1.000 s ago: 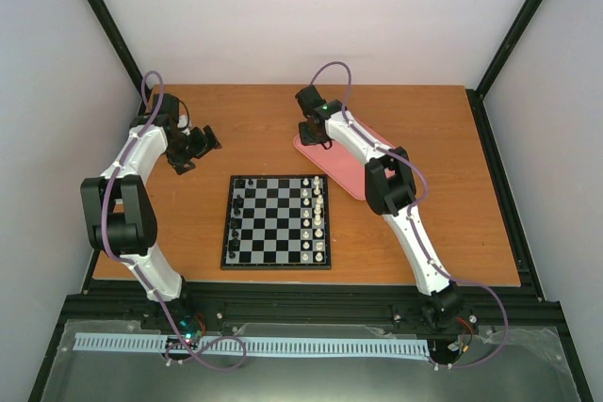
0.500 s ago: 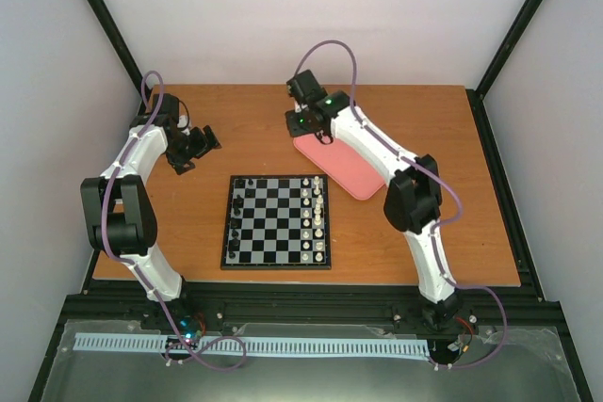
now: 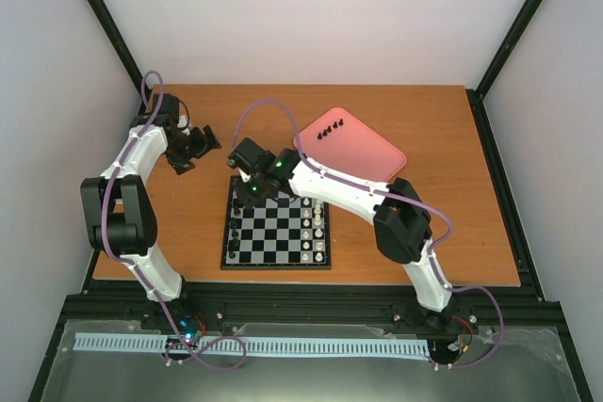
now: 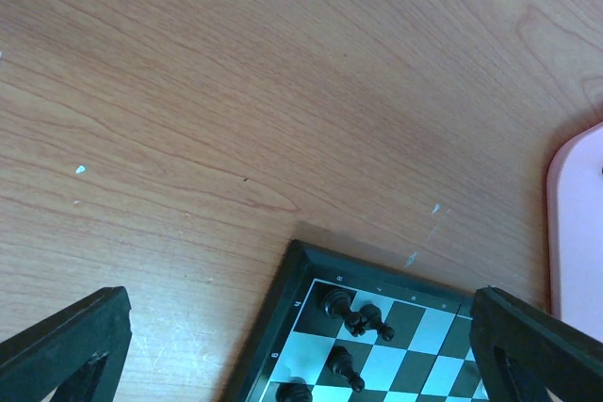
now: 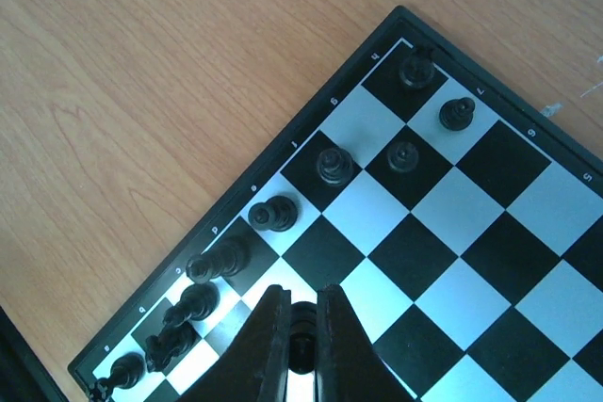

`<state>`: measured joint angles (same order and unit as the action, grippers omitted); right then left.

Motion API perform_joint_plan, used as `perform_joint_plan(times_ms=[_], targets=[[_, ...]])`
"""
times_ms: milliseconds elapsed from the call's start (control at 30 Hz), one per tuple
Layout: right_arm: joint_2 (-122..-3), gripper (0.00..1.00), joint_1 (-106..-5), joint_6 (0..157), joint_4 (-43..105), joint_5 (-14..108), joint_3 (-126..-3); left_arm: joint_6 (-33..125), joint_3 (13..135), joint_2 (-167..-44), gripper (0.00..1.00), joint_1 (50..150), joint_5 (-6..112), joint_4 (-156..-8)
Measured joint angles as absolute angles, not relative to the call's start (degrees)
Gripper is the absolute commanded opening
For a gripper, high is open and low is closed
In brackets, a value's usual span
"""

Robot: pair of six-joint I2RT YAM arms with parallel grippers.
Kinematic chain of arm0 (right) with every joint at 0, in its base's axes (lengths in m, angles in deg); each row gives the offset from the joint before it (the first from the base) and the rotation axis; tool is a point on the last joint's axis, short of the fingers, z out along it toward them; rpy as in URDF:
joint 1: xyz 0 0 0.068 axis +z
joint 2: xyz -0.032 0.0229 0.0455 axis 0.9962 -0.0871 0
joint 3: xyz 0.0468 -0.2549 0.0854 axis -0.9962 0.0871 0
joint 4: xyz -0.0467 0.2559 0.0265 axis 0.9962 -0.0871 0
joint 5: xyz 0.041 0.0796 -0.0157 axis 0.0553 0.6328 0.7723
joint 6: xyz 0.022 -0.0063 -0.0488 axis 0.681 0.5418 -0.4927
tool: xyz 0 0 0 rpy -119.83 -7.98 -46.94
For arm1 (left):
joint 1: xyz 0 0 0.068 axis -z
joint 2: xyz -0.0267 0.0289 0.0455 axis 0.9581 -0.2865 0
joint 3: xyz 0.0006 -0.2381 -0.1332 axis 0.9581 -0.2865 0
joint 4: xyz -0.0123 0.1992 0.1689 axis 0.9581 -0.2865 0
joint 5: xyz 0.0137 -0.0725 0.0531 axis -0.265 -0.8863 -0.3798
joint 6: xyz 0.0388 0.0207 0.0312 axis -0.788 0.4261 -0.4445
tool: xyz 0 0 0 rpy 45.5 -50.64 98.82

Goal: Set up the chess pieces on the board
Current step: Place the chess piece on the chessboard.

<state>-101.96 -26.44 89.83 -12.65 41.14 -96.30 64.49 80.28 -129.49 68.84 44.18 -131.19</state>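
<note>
My right gripper will next bring its piece down onto the empty light square (image 5: 365,211) next to the pawn on the dark square, because the row of pawns ends there.
My right gripper (image 5: 302,310) is shut on one small black chess piece (image 5: 302,329) and hangs over a light square near the board's (image 3: 276,256) far-left part. Several black chess pieces (image 5: 334,165) stand along that edge of the board (image 5: 490,233), and in the top view they form a column (image 3: 236,218). More black pieces (image 3: 330,129) lie on the pink tray (image 3: 367,159). My left gripper (image 3: 193,145) stays open over bare wood left of the board. In its own view, the left gripper (image 4: 297,327) frames the board corner (image 4: 311,265), with nothing between its fingers.
White pieces (image 3: 318,218) fill the board's right columns. The pink tray's edge (image 4: 577,223) shows in the left wrist view. Black frame posts and white walls close in the wooden table (image 3: 452,233) on three sides.
The right arm swung from the pink tray leftward and toward me to the board's far-left part, carrying a black piece. The left arm has not moved.
</note>
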Motion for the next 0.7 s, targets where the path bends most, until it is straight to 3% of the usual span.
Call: perform_joint_plan(times_ms=[700], targets=[[-111.91,0.03,-26.94,90.18,-9.68,41.51,-98.74,64.42,80.28,-129.47,1.00,68.84,44.18,-131.17]])
